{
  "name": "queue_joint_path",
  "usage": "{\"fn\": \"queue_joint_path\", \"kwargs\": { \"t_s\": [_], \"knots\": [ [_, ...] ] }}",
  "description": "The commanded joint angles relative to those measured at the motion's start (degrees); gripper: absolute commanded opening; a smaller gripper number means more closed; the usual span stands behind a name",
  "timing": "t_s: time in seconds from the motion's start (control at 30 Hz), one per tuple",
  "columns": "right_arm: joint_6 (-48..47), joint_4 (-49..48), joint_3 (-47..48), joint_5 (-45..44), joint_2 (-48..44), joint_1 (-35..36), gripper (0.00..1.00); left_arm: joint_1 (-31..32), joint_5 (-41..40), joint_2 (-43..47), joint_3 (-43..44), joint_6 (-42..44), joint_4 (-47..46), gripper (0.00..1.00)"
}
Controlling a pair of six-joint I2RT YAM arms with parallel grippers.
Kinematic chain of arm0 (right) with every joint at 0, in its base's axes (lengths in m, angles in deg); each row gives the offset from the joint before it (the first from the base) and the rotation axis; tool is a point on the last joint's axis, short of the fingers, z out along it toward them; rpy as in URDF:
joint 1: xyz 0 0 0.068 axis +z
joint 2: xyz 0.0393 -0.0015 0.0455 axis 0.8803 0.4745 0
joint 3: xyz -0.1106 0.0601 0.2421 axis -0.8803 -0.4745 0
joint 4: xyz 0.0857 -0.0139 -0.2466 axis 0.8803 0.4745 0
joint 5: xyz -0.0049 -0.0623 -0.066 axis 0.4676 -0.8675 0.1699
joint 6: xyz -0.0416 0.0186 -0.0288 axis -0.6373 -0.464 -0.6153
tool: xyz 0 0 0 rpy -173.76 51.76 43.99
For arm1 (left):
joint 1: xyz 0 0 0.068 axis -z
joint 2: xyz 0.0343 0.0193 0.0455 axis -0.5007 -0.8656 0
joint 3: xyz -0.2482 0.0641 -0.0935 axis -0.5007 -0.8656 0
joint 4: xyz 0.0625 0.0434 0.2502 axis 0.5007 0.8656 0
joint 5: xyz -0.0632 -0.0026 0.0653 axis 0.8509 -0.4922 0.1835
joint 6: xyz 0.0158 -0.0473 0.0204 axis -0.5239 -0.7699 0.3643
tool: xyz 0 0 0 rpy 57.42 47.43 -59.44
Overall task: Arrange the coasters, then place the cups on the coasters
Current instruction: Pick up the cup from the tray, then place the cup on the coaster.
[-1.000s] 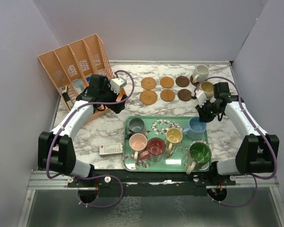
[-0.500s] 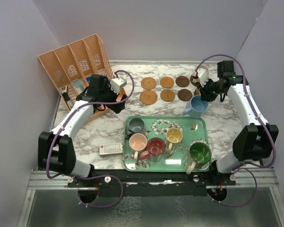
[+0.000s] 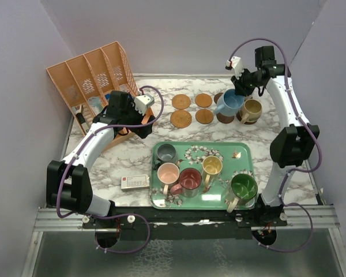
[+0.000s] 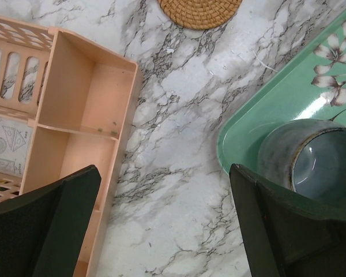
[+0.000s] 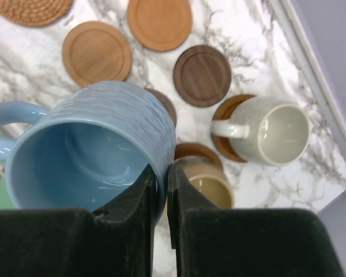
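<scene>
I will next gently move my right gripper outward and down, put the blue cup on the far dark coaster beside the cream cup [image 5: 277, 135] and let go, because the coaster below is empty.
My right gripper [image 3: 240, 93] [image 5: 164, 173] is shut on the rim of the blue cup [image 3: 229, 102] [image 5: 92, 144], which hangs tilted above the dark coasters [image 3: 225, 118] [image 5: 202, 75] at the back right. To their left lie several tan coasters [image 3: 181, 101] [image 5: 97, 53]. The tan cup [image 3: 252, 109] [image 5: 210, 184] and the cream cup [image 5: 277, 135] each stand on a coaster. Grey [image 3: 166, 153] [image 4: 317, 161], pink [image 3: 168, 173], dark red [image 3: 190, 180], yellow [image 3: 211, 167] and green [image 3: 243, 187] cups stand in the green tray [image 3: 242, 151]. Between rack and tray my left gripper [image 3: 141, 128] [image 4: 161, 231] hangs open and holds nothing.
An orange slotted rack [image 3: 92, 81] [image 4: 75, 115] stands at the back left, close beside my left gripper. A small white box [image 3: 134, 182] lies left of the tray. Walls enclose the marble table on three sides.
My right arm has lifted the blue cup out of the tray and carried it to the back right, over the dark coasters. The left arm has not moved.
</scene>
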Motion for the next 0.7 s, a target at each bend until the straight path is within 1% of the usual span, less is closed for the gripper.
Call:
{"fn": "queue_joint_path", "kwargs": {
  "t_s": [0.0, 0.17, 0.23, 0.4, 0.67],
  "knots": [
    [-0.21, -0.47, 11.26, 2.32, 6.76, 0.18, 0.01, 0.21, 1.53, 0.92, -0.71, 0.45, -0.95, 0.99],
    [-0.82, -1.69, 20.45, 1.84, 15.1, 0.18, 0.01, 0.21, 1.54, 0.71, -0.71, 0.49, -0.95, 0.99],
    [-0.89, -3.11, 22.63, 1.87, 17.69, 0.18, 0.01, 0.21, 1.48, 0.5, -0.68, 0.48, -0.96, 0.99],
    [-0.81, -7.71, 25.61, 1.56, 22.69, 0.18, 0.01, 0.21, 1.57, 0.25, -0.81, 0.41, -0.95, 0.99],
    [-1.16, -10.16, 31.55, 1.13, 29.54, 0.11, 0.01, 0.21, 1.46, -0.11, -1.12, 0.39, -1.13, 0.99]
  ]
}}
